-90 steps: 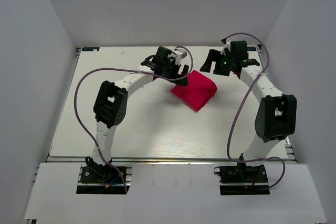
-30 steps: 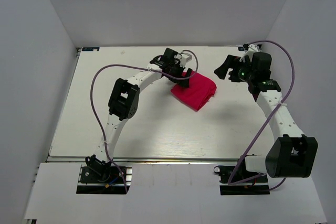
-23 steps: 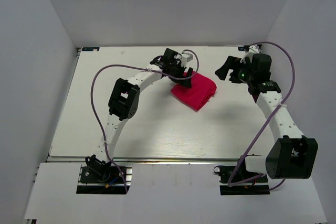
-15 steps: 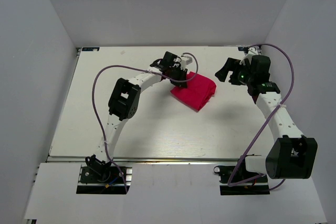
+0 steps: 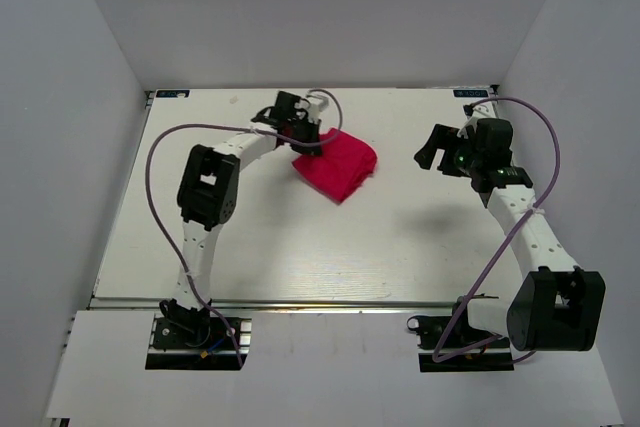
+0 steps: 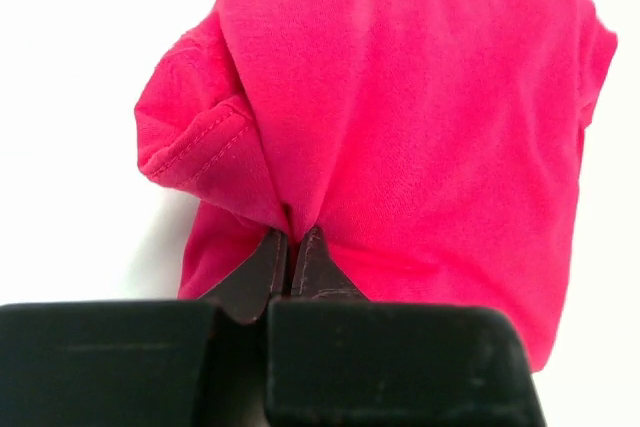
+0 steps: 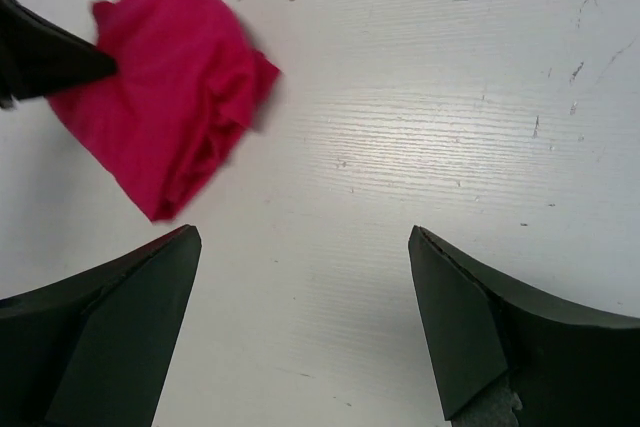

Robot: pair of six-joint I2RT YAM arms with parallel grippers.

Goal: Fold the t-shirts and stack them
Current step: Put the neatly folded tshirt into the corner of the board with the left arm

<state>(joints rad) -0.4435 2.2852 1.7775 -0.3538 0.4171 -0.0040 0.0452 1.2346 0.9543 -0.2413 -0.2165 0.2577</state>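
The t-shirt (image 5: 337, 163) goes over to the left in the top view next, to the table's bare far corner, and my left gripper releases it there.
The crimson-pink t-shirt (image 5: 337, 163) lies as a folded bundle on the white table, about in the middle, a little toward the far side. My left gripper (image 5: 306, 140) is shut on the t-shirt's left edge; in the left wrist view the dark fingertips (image 6: 292, 247) pinch a pleat of the t-shirt (image 6: 420, 117). My right gripper (image 5: 432, 150) hovers open well to the right of the cloth, holding nothing. In the right wrist view its gripper (image 7: 304, 237) frames bare table, with the t-shirt (image 7: 165, 137) at the upper left.
White walls close in the table (image 5: 300, 237) on three sides. The left arm's purple cable (image 5: 160, 162) loops over the left half of the table. The right arm's cable (image 5: 540, 147) arcs along the right edge.
My left gripper has shut on the t-shirt's edge and dragged the bundle to the left. The right arm has drawn back slightly to the right, still open.
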